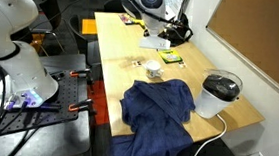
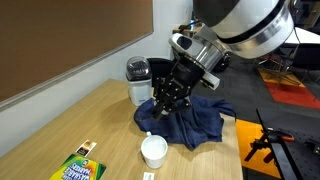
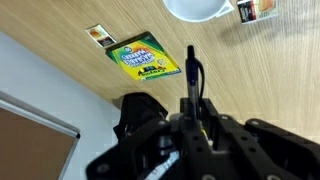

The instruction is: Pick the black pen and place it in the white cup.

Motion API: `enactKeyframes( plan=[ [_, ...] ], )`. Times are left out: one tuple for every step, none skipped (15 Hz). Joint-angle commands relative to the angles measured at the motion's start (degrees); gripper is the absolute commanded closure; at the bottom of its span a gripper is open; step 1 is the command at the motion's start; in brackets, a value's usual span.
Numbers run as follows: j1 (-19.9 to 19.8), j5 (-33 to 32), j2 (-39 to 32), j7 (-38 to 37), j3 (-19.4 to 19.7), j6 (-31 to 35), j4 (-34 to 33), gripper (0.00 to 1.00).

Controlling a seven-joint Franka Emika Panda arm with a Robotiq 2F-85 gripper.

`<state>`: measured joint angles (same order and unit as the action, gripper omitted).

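The white cup's opening stands below my gripper, toward the wrist view's top, so next my gripper will lower and move over it to release the pen.
My gripper is shut on the black pen, which sticks out from between the fingers, tip pointing at the table. In the wrist view the white cup lies at the top edge, ahead of the pen tip. In both exterior views the gripper hangs above the table. The white cup stands on the wood, apart from the gripper. The pen is too small to make out in the exterior views.
A yellow-green marker packet lies near the cup. A blue cloth is heaped on the table. A white corded vessel with a black top stands beside it. Small cards lie on the wood.
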<state>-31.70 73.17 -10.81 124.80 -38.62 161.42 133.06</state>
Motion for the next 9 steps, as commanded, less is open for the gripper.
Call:
enactKeyframes(
  plan=[
    [-3.22, 8.44, 0.36, 10.58, -0.37, -6.14, -0.37, 0.96],
    [-3.74, 9.82, 0.06, 12.22, -0.03, -7.73, -0.2, 0.96],
    [-4.31, 10.83, -0.25, 13.5, 0.33, -9.42, -0.07, 0.96],
    [-4.73, 11.41, -0.65, 14.39, 0.62, -10.75, 0.08, 0.96],
    [-5.16, 11.84, -0.93, 14.93, 0.89, -12.15, 0.24, 0.96],
    [-5.55, 12.02, -1.34, 15.41, 1.17, -13.31, 0.34, 0.96],
    [-5.92, 12.11, -1.81, 15.65, 1.4, -14.35, 0.36, 0.96],
    [4.29, 13.66, -0.6, 16.12, 12.67, -17.69, 0.23, 0.96],
    [5.93, 14.0, -1.13, 16.56, 15.17, -19.43, 0.07, 0.96]
  ],
)
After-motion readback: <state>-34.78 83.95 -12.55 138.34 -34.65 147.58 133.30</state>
